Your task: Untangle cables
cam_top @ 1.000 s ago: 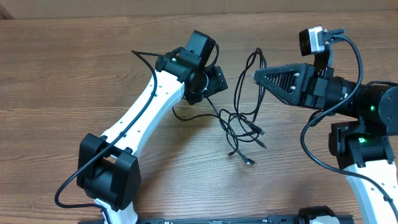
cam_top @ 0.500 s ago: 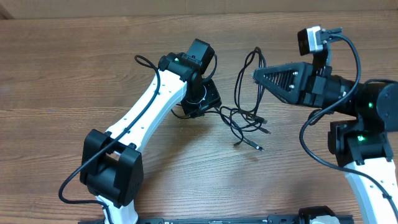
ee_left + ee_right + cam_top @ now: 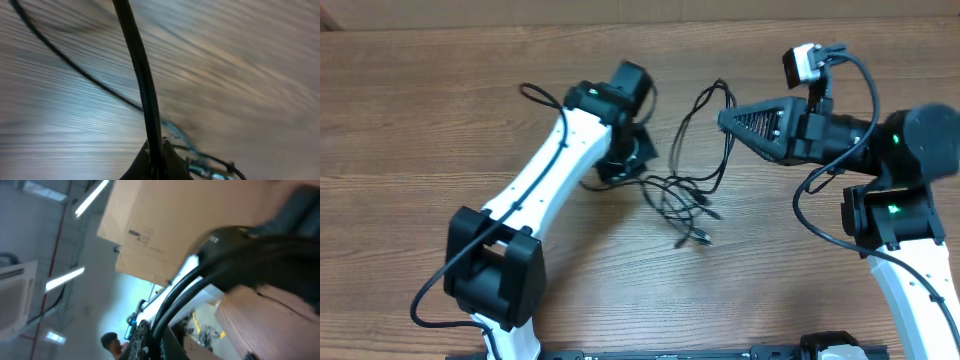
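Note:
The parts of the cords still cross, so my right gripper will next tilt down, pull them to the right in the overhead view and lower to release them on bare wood.
Thin black cables (image 3: 682, 203) lie in a tangle on the wooden table between the two arms, their plug tips (image 3: 700, 237) toward the front. One strand loops up (image 3: 705, 98) to my right gripper (image 3: 724, 119), which is shut on it and held above the table. My left gripper (image 3: 636, 168) points down at the tangle's left side. In the left wrist view a cable (image 3: 138, 70) runs straight into my shut left gripper (image 3: 156, 156), with plug tips (image 3: 220, 170) blurred to its right. The right wrist view shows a cable (image 3: 190, 287) leaving my shut right gripper (image 3: 158, 341).
The wooden table (image 3: 410, 130) stretches bare to the left and at the front middle. A cardboard edge (image 3: 520, 12) runs along the back. Thicker black wires (image 3: 542, 98) hang off both arms. Both wrist views are motion-blurred.
My left gripper has stayed shut on a cable. Both arms and the tangle have shifted left, and the right gripper has moved slightly back.

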`<state>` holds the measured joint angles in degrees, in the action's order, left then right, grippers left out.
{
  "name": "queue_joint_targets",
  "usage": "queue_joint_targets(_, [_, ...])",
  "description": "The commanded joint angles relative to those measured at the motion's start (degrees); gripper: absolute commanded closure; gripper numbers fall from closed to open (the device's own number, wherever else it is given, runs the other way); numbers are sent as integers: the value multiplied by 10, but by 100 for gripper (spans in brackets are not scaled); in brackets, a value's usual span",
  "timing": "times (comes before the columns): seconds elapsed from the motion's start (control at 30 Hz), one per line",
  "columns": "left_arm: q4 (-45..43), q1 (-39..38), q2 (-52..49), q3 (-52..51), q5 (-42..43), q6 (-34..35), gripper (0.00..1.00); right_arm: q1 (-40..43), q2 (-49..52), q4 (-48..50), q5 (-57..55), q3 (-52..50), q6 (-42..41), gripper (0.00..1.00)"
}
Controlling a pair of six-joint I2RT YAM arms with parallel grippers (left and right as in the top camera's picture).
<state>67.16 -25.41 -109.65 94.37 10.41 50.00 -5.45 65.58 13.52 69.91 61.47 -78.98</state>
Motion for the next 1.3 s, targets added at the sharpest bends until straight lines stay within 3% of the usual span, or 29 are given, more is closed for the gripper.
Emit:
queue_joint_targets(0.0, [17,61,-4,2,-53,-49,96,28,-2,-152,-33,10,181,96])
queue_joint_targets(0.13, [16,117,6,15,75,-165,96,63,7,-408,-196,10,336,96])
queue_joint_targets(0.2, [16,139,13,35,174,-221,96,68,16,-476,-254,8,380,96])
queue_joint_targets(0.37, [14,172,33,114,341,-230,96,63,49,-579,-363,-3,436,96])
queue_joint_targets(0.47, [14,180,45,181,363,-224,96,62,71,-617,-438,-16,435,96])
queue_joint_targets(0.6, [21,196,58,273,313,-207,96,62,101,-652,-517,-25,435,96])
queue_joint_targets(0.77, [87,238,66,358,132,-176,96,86,121,-666,-595,-26,435,96])
queue_joint_targets(0.9, [170,278,65,362,-44,-176,96,138,121,-661,-600,-26,435,96])
queue_joint_targets(1.0, [210,308,64,356,-124,-176,96,191,121,-654,-600,-26,435,96])
queue_joint_targets(1.27, [226,365,59,354,-140,-167,96,254,121,-648,-519,-26,460,96])
